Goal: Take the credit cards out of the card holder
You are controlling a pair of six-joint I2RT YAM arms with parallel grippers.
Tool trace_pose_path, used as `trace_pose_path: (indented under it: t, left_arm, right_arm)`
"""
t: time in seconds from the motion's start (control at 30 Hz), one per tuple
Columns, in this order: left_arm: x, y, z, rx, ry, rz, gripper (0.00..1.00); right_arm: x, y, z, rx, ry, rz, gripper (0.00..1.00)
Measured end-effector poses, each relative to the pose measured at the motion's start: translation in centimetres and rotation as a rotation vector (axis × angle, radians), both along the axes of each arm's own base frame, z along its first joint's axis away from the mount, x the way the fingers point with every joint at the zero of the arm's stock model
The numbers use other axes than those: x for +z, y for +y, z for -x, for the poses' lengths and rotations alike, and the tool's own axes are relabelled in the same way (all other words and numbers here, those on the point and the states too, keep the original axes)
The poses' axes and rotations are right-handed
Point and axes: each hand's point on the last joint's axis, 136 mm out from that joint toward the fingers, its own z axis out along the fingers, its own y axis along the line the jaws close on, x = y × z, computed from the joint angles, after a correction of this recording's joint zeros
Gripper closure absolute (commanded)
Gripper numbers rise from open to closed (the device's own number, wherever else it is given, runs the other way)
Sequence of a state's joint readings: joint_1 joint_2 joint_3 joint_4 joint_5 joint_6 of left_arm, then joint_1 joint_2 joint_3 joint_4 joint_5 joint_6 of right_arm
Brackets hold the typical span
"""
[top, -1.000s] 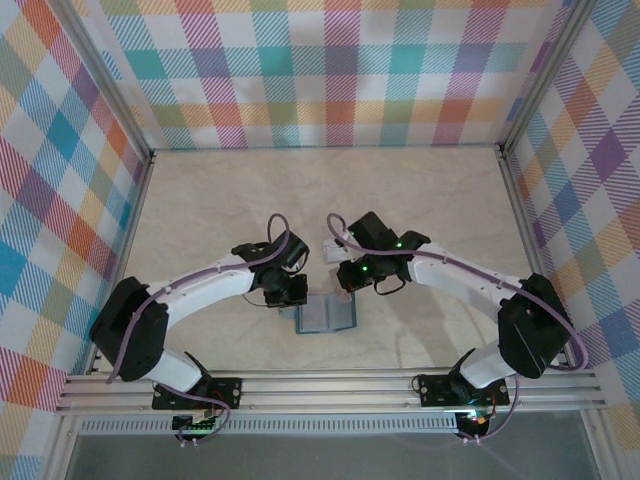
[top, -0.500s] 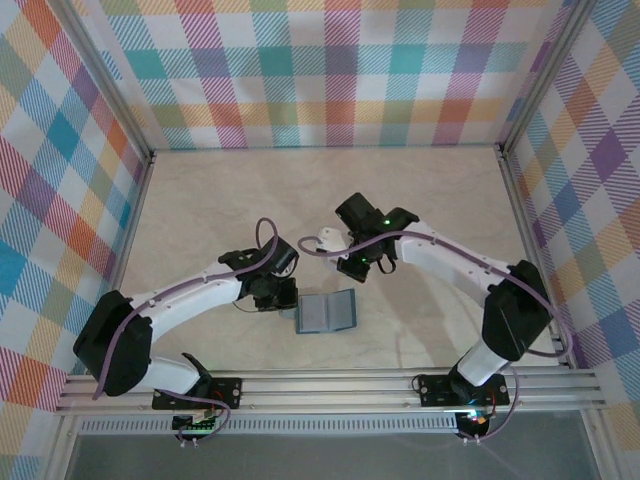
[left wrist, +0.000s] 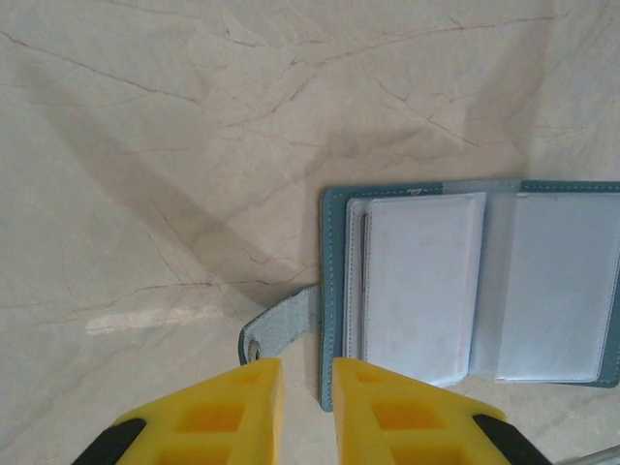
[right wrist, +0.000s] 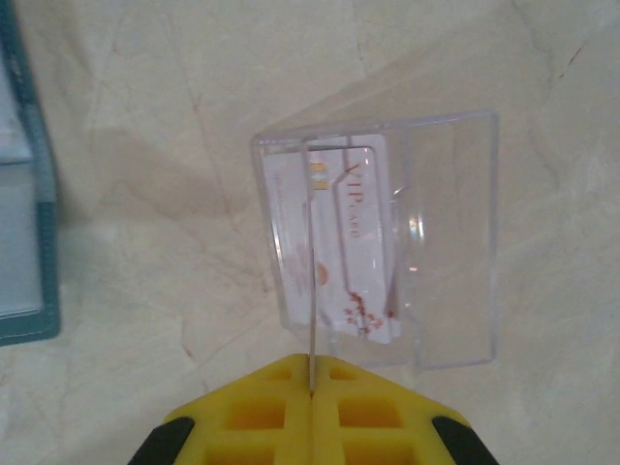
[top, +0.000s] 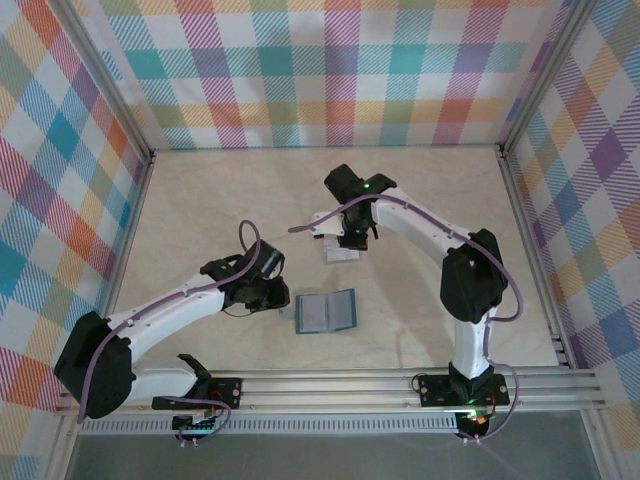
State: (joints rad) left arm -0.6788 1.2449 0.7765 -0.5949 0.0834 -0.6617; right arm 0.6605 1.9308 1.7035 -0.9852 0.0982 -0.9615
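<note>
The edge-on credit card goes down into the clear tray (right wrist: 446, 252) below next, and my right gripper releases it, because the white credit card with red print already lies there.
The card holder (top: 327, 312) lies open on the table, teal outside, with grey-blue clear pockets (left wrist: 426, 281) inside. Its strap tab (left wrist: 281, 325) points at my left gripper (left wrist: 307, 373), which hovers just off its left edge, jaws slightly open with nothing between them. Farther back, my right gripper (right wrist: 312, 363) is shut on a thin pale credit card (right wrist: 312, 281) seen edge-on. It holds this card over a clear plastic tray (right wrist: 446, 252), where a white credit card (right wrist: 354, 242) with red print lies flat. The holder's teal edge (right wrist: 29, 242) shows at the left of the right wrist view.
The clear tray (top: 340, 252) sits on the pale marble-look tabletop beyond the card holder. Plaid walls enclose the table on three sides, with aluminium rails along the near edge (top: 330, 385). My left gripper (top: 283, 297) is left of the holder; my right gripper (top: 350, 238) is over the tray.
My right gripper has carried the card from the holder back to above the clear tray. My left gripper has pulled back to the left off the holder and parted its jaws a little.
</note>
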Motion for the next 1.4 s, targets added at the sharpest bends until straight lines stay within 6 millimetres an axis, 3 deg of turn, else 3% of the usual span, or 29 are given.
trace_pose_path:
  t: [0.23, 0.6, 1.1, 1.13, 1.23, 1.4]
  left_arm:
    - [-0.1, 0.2, -0.1, 0.007, -0.003, -0.006, 0.79]
    - [-0.6, 0.4, -0.3, 0.018, 0.001, -0.007, 0.80]
    - [-1.0, 0.6, -0.5, 0.030, 0.012, -0.011, 0.81]
    - [-1.0, 0.6, -0.5, 0.030, 0.013, -0.010, 0.81]
    - [-1.1, 0.6, -0.5, 0.030, 0.018, -0.009, 0.81]
    - [-1.3, 0.6, -0.5, 0.031, 0.026, -0.014, 0.81]
  right_arm:
    - [-0.5, 0.1, -1.7, 0.040, -0.003, 0.033, 1.00]
    - [-2.0, 0.6, -2.4, 0.097, 0.025, 0.069, 1.00]
    - [-4.0, 0.2, -1.1, 0.115, 0.125, 0.103, 1.00]
    - [-4.0, 0.3, -1.1, 0.116, 0.127, 0.103, 0.98]
    - [-3.9, 0.6, -1.5, 0.115, 0.116, 0.097, 0.77]
    - [-3.8, 0.5, -2.3, 0.120, 0.079, 0.110, 0.72]
